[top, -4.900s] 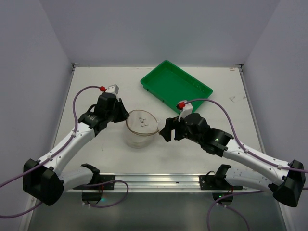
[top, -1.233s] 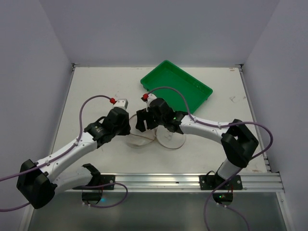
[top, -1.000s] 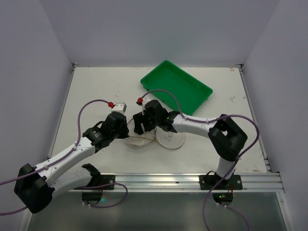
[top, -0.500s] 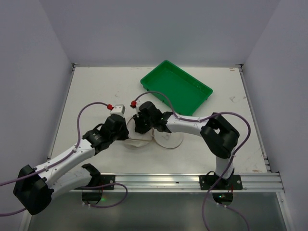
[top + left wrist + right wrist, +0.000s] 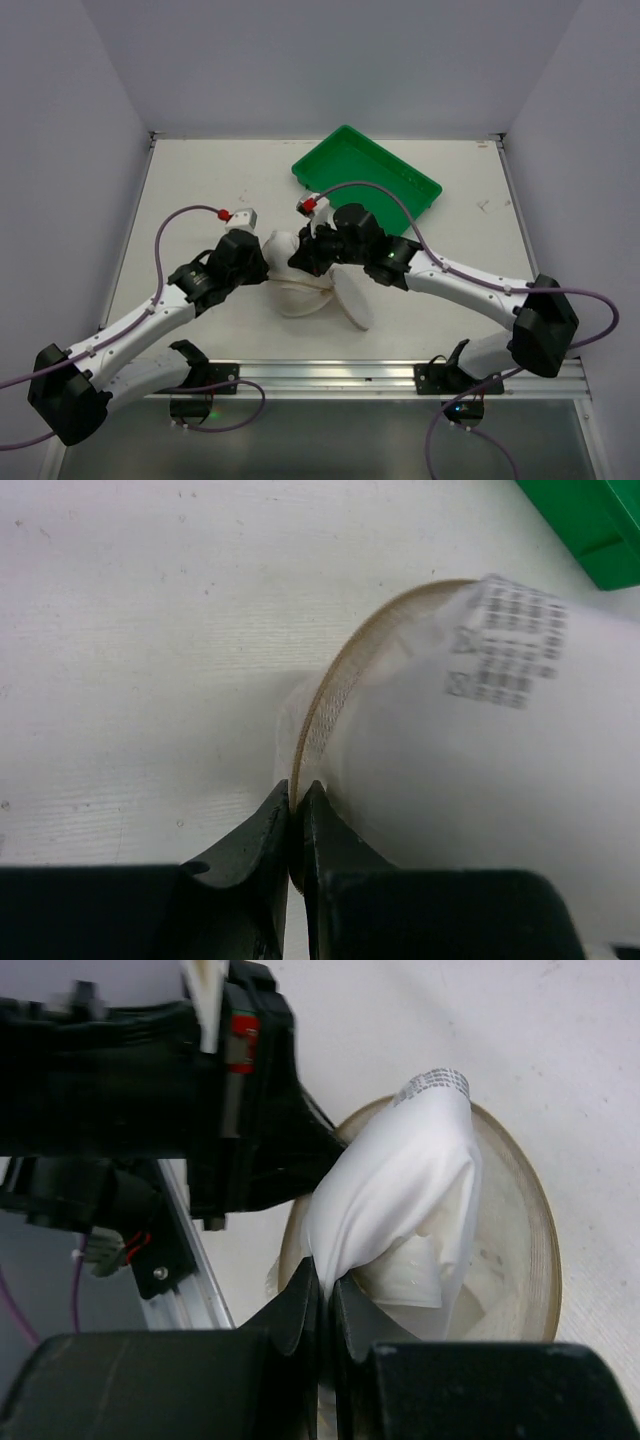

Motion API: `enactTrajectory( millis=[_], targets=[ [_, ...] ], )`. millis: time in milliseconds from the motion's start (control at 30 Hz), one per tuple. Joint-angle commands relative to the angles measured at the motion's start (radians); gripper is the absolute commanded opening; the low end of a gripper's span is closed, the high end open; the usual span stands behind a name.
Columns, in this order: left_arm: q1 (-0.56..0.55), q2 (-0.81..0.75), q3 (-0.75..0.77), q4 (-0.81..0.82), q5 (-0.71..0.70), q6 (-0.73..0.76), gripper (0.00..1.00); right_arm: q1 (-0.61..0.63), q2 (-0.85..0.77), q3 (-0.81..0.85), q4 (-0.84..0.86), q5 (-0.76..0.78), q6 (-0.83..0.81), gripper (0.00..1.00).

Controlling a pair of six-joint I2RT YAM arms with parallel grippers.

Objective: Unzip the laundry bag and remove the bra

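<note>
My right gripper should next move up and outward from the bag (image 5: 300,298), then down over the bottom of the green tray to let go of the bra, because the bottom of the tray is empty.
The laundry bag (image 5: 300,298) lies open mid-table, its round flap (image 5: 356,297) folded out to the right. My left gripper (image 5: 262,270) is shut on the bag's tan rim (image 5: 330,690); the left wrist view shows the left gripper (image 5: 296,798) pinching that band. My right gripper (image 5: 299,258) is shut on white fabric, the bra (image 5: 281,245), raised out of the bag's mouth. In the right wrist view the right gripper (image 5: 325,1295) clamps a fold of the bra (image 5: 400,1180) above the bag (image 5: 545,1250). The bra's printed label (image 5: 505,640) shows.
A green tray (image 5: 365,180) sits behind the bag on the right, its corner (image 5: 590,520) in the left wrist view. The left arm (image 5: 180,1090) is close beside the right gripper. An aluminium rail (image 5: 330,375) runs along the near table edge.
The right gripper reached into the bag, closed on the white fabric and began to draw it up and out. The flap shifted right. The left gripper kept its hold on the rim.
</note>
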Motion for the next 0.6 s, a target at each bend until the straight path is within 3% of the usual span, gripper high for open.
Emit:
enactTrajectory(
  millis=[0, 367, 567],
  targets=[
    [0.009, 0.010, 0.056, -0.044, -0.038, -0.017, 0.11, 0.002, -0.082, -0.037, 0.050, -0.111, -0.016, 0.00],
    [0.009, -0.059, -0.005, -0.076, -0.004, -0.027, 0.10, 0.000, -0.129, -0.106, 0.193, -0.059, 0.113, 0.00],
    [0.009, -0.070, -0.070, -0.024, 0.056, -0.041, 0.09, 0.000, -0.276, -0.199, 0.317, 0.080, 0.173, 0.00]
  ],
)
